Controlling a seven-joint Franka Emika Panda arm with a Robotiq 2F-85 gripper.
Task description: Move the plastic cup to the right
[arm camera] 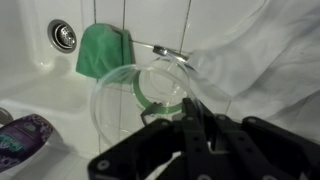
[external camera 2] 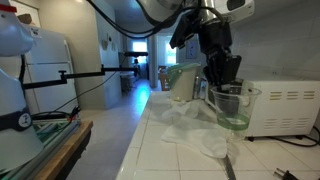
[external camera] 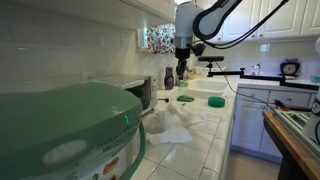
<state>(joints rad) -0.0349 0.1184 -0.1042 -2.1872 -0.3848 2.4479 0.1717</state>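
Note:
The bottom of the cup still hangs above the counter. The cup goes down onto the bare tile beside the white cloth below next, and my gripper releases it.
The plastic cup is small, clear and faintly green. My gripper is shut on its rim and holds it above the white tiled counter, in front of the microwave. In the wrist view the cup's round rim spreads out ahead of my closed fingers, which pinch its wall. A green ring shows through the cup's bottom. In an exterior view my gripper hangs over the counter near the sink, with the clear cup and its green bottom held below it.
A crumpled white cloth lies on the counter below the cup, also in the wrist view. A green rag and a sink drain lie ahead. A flat green dish, a dark bottle and a large green appliance stand on the counter.

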